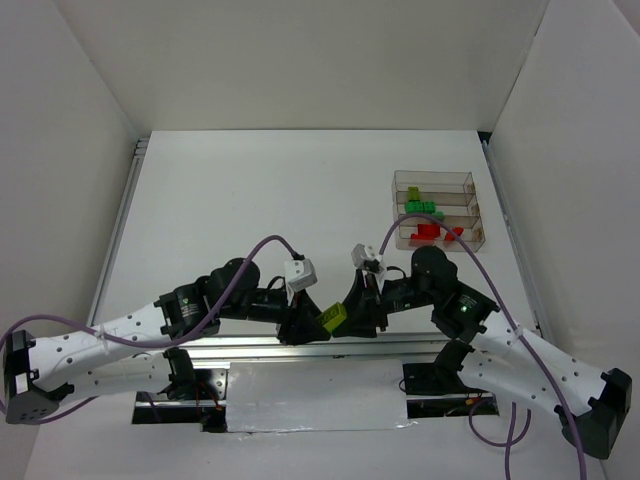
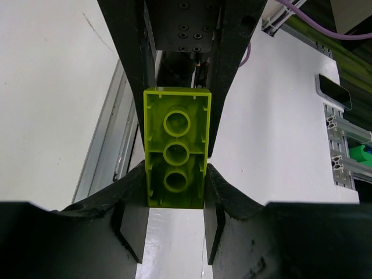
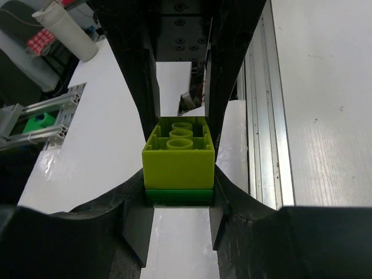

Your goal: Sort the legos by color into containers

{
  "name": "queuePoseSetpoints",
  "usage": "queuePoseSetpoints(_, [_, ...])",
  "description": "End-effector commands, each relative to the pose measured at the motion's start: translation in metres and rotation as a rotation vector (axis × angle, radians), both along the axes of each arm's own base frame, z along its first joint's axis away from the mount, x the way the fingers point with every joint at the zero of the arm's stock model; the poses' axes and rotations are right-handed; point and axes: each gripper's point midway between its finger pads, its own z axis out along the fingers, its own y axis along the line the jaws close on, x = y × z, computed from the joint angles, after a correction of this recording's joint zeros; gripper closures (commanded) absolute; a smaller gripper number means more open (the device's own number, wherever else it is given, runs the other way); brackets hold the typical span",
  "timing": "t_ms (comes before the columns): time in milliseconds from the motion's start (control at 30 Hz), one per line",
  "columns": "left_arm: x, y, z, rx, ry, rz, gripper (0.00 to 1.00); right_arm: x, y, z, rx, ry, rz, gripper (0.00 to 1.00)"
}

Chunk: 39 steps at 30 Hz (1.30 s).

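Observation:
The green bricks lie outward of my right gripper, to its right in the top view, so next it will pull the dark green brick off and outward and release it there.
A yellow-green brick [image 1: 333, 320] hangs between both grippers above the table's near edge. My left gripper [image 1: 308, 325] is shut on it; the left wrist view shows its hollow underside [image 2: 176, 148] between my fingertips [image 2: 174, 195]. A dark green brick [image 3: 178, 197] is stuck to the yellow-green one [image 3: 178, 163]. My right gripper [image 1: 357, 316] is shut on this stack [image 3: 178, 195], its fingers pressing the dark green piece. The clear divided tray [image 1: 470, 182] stands at the far right, with yellow-green [image 1: 413, 191], green [image 1: 424, 208] and red [image 1: 430, 232] bricks in separate compartments.
An aluminium rail [image 1: 380, 345] runs along the near table edge under the grippers. White walls enclose the table on the left, back and right. Purple cables [image 1: 262, 250] loop over both arms.

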Motion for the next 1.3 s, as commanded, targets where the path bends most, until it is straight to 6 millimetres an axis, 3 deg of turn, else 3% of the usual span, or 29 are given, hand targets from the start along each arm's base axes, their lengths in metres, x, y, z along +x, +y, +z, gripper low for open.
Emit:
queuePoseSetpoints(0, [0.004,-0.004,0.017,-0.058,-0.027,0.010,1.00,-0.002,-0.003,0.015,0.057,-0.056,-0.012,1.00])
queuePoseSetpoints(133, [0.007,-0.001,0.025,-0.083,-0.039,0.036,1.00,0.003,-0.004,0.011,0.055,-0.065,-0.043,1.00])
queuePoseSetpoints(267, [0.030,0.019,0.044,-0.103,-0.075,0.215,1.00,0.009,-0.002,-0.003,0.026,-0.072,-0.069,1.00])
queuePoseSetpoints(367, [0.043,0.044,0.062,-0.119,-0.107,0.301,1.00,0.029,0.000,-0.016,-0.031,-0.080,-0.157,1.00])
queuePoseSetpoints(433, [0.040,0.057,0.073,-0.125,-0.127,0.313,1.00,0.040,0.005,-0.023,-0.066,-0.068,-0.191,1.00])
queuePoseSetpoints(567, [0.044,0.073,0.077,-0.114,-0.145,0.372,1.00,0.054,0.015,-0.033,-0.105,-0.024,-0.215,1.00])
queuePoseSetpoints(633, [0.050,0.081,0.073,-0.101,-0.138,0.429,1.00,0.081,0.015,-0.031,-0.122,-0.015,-0.370,1.00])
queuePoseSetpoints(667, [0.053,0.085,0.064,-0.065,-0.120,0.457,1.00,0.124,0.002,-0.036,-0.153,0.007,-0.645,1.00])
queuePoseSetpoints(733, [0.077,0.103,0.054,-0.010,-0.097,0.640,1.00,0.176,-0.031,-0.037,-0.170,0.117,-1.000,1.00])
queuePoseSetpoints(767, [0.081,0.111,0.039,0.049,-0.059,0.700,1.00,0.212,-0.061,-0.056,-0.243,0.187,-1.248,1.00])
queuePoseSetpoints(800, [0.090,0.119,0.032,0.085,-0.059,0.771,1.00,0.245,-0.113,-0.056,-0.306,0.308,-1.445,1.00])
queuePoseSetpoints(833, [0.091,0.121,0.025,0.108,-0.051,0.785,1.00,0.258,-0.130,-0.067,-0.353,0.406,-1.503,1.00])
queuePoseSetpoints(867, [0.091,0.121,0.021,0.118,-0.043,0.788,1.00,0.274,-0.143,-0.095,-0.455,0.489,-1.534,1.00])
queuePoseSetpoints(900, [0.089,0.119,0.018,0.118,-0.035,0.771,1.00,0.290,-0.162,-0.088,-0.477,0.498,-1.618,1.00])
queuePoseSetpoints(933, [0.087,0.117,0.014,0.126,-0.027,0.759,1.00,0.303,-0.184,-0.093,-0.501,0.509,-1.690,1.00])
queuePoseSetpoints(967, [0.086,0.116,0.014,0.114,-0.022,0.752,1.00,0.313,-0.193,-0.106,-0.552,0.525,-1.720,1.00])
queuePoseSetpoints(1000, [0.084,0.116,0.009,0.120,-0.016,0.745,1.00,0.324,-0.204,-0.098,-0.556,0.523,-1.772,1.00])
queuePoseSetpoints(1033, [0.083,0.115,0.008,0.118,-0.013,0.734,1.00,0.332,-0.217,-0.109,-0.592,0.551,-1.809,1.00])
queuePoseSetpoints(1067, [0.082,0.116,0.007,0.116,-0.011,0.737,1.00,0.343,-0.222,-0.101,-0.575,0.545,-1.837,1.00])
queuePoseSetpoints(1267, [0.079,0.100,-0.011,0.138,0.021,0.677,1.00,0.378,-0.249,-0.113,-0.619,0.570,-1.948,1.00])
